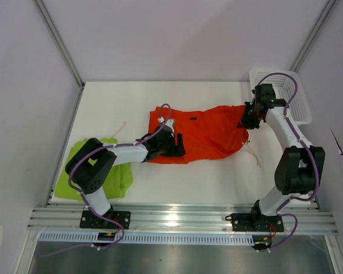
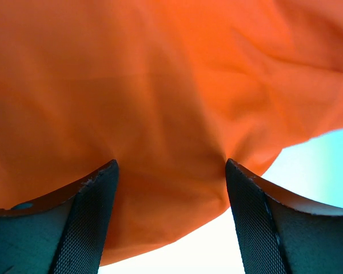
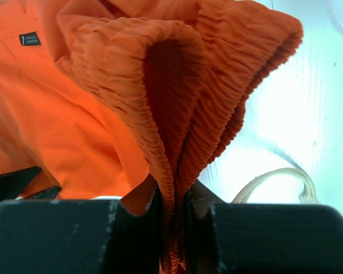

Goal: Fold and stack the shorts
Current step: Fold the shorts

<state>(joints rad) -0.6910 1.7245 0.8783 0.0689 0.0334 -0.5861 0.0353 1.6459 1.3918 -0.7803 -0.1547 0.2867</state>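
The shorts' hem end still lies unfolded, so my right gripper will next carry the shorts' waistband across to the left in the top view, onto that end, and let it go.
The orange-red shorts (image 1: 208,134) lie spread across the middle of the white table, a small dark tag (image 3: 30,39) near the waistband. My right gripper (image 3: 174,191) is shut on the bunched elastic waistband (image 3: 177,85) at the garment's right end (image 1: 246,120) and lifts it a little. My left gripper (image 1: 180,145) sits at the lower left hem, open. Orange cloth (image 2: 160,103) spans the gap between its fingers (image 2: 94,220), and they are not closed on it. The lime green shorts (image 1: 106,171) lie crumpled at the left front, by the left arm.
A white mesh basket (image 1: 291,91) stands at the back right, just behind the right arm. A pale drawstring (image 3: 277,177) trails on the table right of the orange shorts (image 1: 254,154). Another pale cord (image 1: 121,128) lies left of them.
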